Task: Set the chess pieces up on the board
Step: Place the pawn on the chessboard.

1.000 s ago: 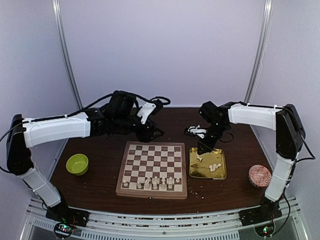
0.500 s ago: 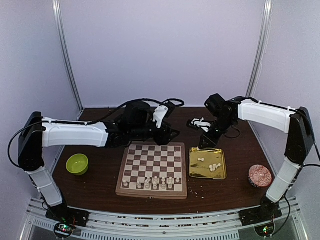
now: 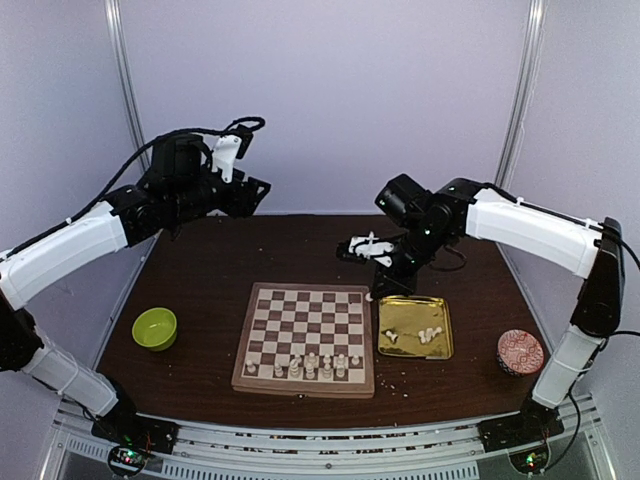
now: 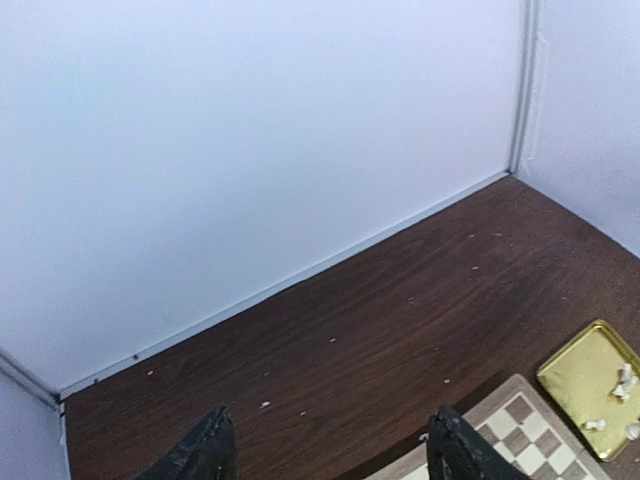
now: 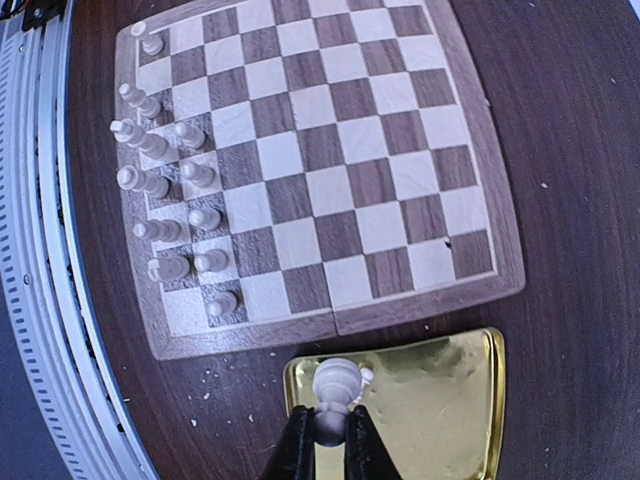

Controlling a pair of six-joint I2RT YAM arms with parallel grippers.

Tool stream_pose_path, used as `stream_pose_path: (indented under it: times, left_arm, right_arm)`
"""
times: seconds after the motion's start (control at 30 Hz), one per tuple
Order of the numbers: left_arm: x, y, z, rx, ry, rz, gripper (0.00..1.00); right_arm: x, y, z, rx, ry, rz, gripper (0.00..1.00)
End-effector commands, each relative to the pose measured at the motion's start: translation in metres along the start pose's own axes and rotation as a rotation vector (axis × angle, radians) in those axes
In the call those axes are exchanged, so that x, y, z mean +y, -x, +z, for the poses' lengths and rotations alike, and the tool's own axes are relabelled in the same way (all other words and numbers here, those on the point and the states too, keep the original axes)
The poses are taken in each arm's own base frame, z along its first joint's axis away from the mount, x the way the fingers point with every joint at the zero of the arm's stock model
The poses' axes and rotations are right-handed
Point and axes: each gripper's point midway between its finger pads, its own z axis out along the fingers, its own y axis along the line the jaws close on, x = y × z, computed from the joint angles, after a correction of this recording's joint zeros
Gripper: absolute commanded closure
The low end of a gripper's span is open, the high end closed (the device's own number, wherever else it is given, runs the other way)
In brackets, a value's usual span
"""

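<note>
My right gripper holds the cream chess piece and needs to move over the board's middle (image 3: 308,328) (image 5: 305,150), then down to let go of it, because the squares there are empty.
The board (image 3: 305,315) lies mid-table, with several cream chess pieces (image 3: 310,365) standing on its two near rows. More pieces (image 3: 430,334) lie in the gold tray (image 3: 412,312) to its right. My right gripper (image 3: 373,290) hangs over the gap between tray and board. In the right wrist view that gripper (image 5: 330,425) is shut on one white chess piece (image 5: 337,385), above the tray's edge (image 5: 440,400) and next to the board (image 5: 320,170). My left gripper (image 3: 248,193) is raised high at the back left. In its wrist view it (image 4: 330,452) stands open and empty.
A green bowl (image 3: 155,328) sits left of the board and a round patterned object (image 3: 520,352) at the near right. Pale crumbs dot the dark table. The enclosure walls stand close behind and to both sides.
The left arm swung up and back to the left, away from the board's far edge, and its jaws widened. The right gripper rose from the tray with a piece and shifted left.
</note>
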Motion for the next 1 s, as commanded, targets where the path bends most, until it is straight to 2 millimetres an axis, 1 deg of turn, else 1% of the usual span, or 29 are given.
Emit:
stream_pose_path:
  times: [0.0, 0.07, 0.17, 0.23, 0.33, 0.43, 0.57, 0.63, 0.77, 0.9, 0.97]
  left_arm:
    - [0.040, -0.023, 0.000, 0.082, 0.107, 0.001, 0.34]
    - [0.048, -0.025, -0.004, 0.083, 0.110, -0.020, 0.34]
    - [0.051, -0.021, -0.016, 0.060, 0.112, -0.015, 0.33]
    - [0.050, -0.019, -0.023, 0.039, 0.107, -0.005, 0.32]
    - [0.050, -0.014, -0.031, 0.021, 0.104, 0.014, 0.31]
    - [0.054, -0.009, -0.039, 0.006, 0.125, 0.015, 0.31]
    - [0.054, -0.005, -0.046, -0.009, 0.125, 0.026, 0.31]
    - [0.053, -0.003, -0.048, -0.015, 0.117, 0.029, 0.31]
    - [0.050, 0.000, -0.050, -0.023, 0.099, 0.030, 0.31]
    - [0.049, -0.001, -0.048, -0.020, 0.095, 0.032, 0.31]
    - [0.049, -0.003, -0.046, -0.013, 0.092, 0.031, 0.31]
  right_arm:
    - [0.015, 0.009, 0.022, 0.117, 0.000, -0.096, 0.97]
    - [0.023, 0.024, 0.030, 0.121, 0.010, -0.115, 0.97]
    - [0.031, 0.044, 0.049, 0.151, 0.016, -0.146, 0.98]
    - [0.032, 0.055, 0.063, 0.183, 0.012, -0.163, 0.97]
    - [0.028, 0.069, 0.087, 0.215, -0.004, -0.168, 0.98]
    - [0.024, 0.070, 0.111, 0.259, -0.010, -0.161, 0.97]
    - [0.021, 0.057, 0.134, 0.320, -0.009, -0.164, 0.97]
    - [0.020, 0.053, 0.138, 0.333, -0.013, -0.166, 0.97]
    - [0.020, 0.050, 0.142, 0.335, -0.015, -0.164, 0.96]
    - [0.020, 0.050, 0.146, 0.337, -0.011, -0.158, 0.87]
    - [0.021, 0.050, 0.145, 0.334, -0.007, -0.154, 0.83]
